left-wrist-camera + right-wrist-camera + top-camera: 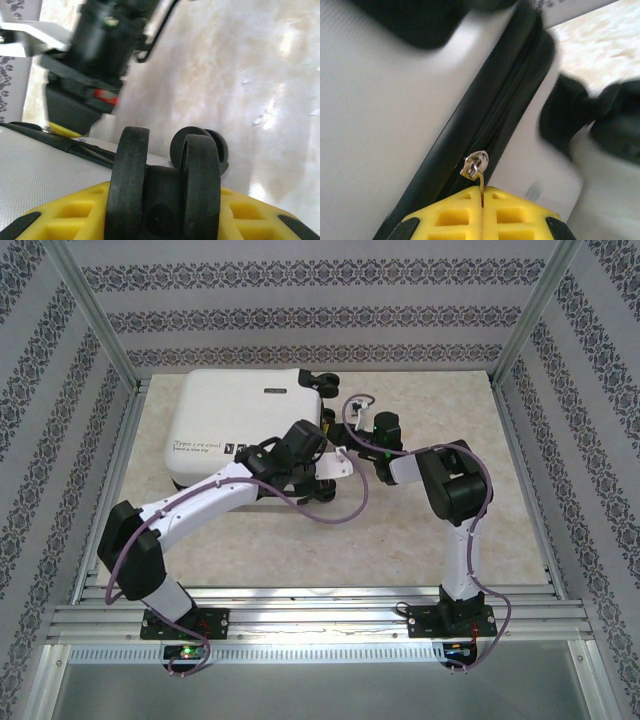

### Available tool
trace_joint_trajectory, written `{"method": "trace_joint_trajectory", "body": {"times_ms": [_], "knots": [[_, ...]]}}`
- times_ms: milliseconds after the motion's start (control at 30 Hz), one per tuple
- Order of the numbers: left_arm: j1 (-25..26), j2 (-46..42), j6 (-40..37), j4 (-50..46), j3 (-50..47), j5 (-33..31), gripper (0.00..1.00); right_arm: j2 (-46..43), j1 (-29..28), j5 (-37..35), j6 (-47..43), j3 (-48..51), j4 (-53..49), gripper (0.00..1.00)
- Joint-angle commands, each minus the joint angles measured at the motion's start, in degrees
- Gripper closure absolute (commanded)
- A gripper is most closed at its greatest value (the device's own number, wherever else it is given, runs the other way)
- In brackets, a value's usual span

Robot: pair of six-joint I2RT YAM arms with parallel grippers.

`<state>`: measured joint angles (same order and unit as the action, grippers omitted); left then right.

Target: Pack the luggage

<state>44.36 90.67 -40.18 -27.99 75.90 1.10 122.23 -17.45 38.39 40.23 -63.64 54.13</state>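
The left gripper should next move the black caster wheel back a little and then open to let it go, as the suitcase is lying flat.
The luggage (230, 425), a white hard-shell suitcase, lies closed and flat at the back left of the table. My left gripper (165, 212) is shut on one of its black caster wheels (131, 180), with a yellow finger on each side. From above, the left gripper (318, 452) sits at the suitcase's right edge. My right gripper (481, 210) is shut on the metal zipper pull (476, 165), which sits on the black zipper band (490, 105) between the white shells. In the top view the right gripper (358, 440) is just behind the left one.
The marble-pattern table (430, 540) lies bare to the right and in front of the suitcase. Aluminium frame posts (525, 335) and patterned walls enclose it. The right arm's wrist (95, 60) hangs close beside the left gripper. Purple cables (335, 510) loop between the arms.
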Motion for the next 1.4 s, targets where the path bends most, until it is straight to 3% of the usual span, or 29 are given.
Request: {"method": "trace_joint_trajectory", "body": {"times_ms": [0,167,367,467,633,900,1100,1267,1367], "knots": [[2.0,-5.2,19.8,0.7,-4.7,6.2,0.98,1.4,4.5,-8.8,3.2,-5.6,-0.8,1.0],[2.0,-9.6,23.3,2.8,-11.1,5.3,0.98,0.5,5.4,-8.3,2.0,-7.0,-3.9,1.0],[1.2,-13.8,25.9,8.1,-18.7,-3.1,0.92,-4.8,6.2,-11.1,1.0,1.8,-1.7,1.0],[-1.6,-16.2,29.5,12.7,-23.3,-4.0,0.81,-8.2,6.9,-12.5,0.7,7.5,-0.2,1.0],[-6.5,-19.1,35.5,18.2,-28.3,-4.0,0.49,-13.1,7.0,-13.4,-0.4,15.1,0.7,1.0],[-12.5,-21.3,42.0,22.7,-33.5,-4.3,0.43,-16.6,7.0,-12.4,-2.1,21.5,1.5,1.0],[-18.0,-22.1,46.5,22.3,-35.1,-7.7,0.42,-17.3,6.8,-7.2,-3.0,20.3,1.0,1.0],[-18.3,-25.4,52.1,15.8,-31.8,-8.8,0.34,-16.7,6.7,-0.2,-3.3,12.8,-0.8,0.61],[-18.2,-28.4,58.3,9.5,-28.2,-10.3,0.32,-16.7,5.6,3.0,-7.4,7.0,-6.1,0.42]]}}
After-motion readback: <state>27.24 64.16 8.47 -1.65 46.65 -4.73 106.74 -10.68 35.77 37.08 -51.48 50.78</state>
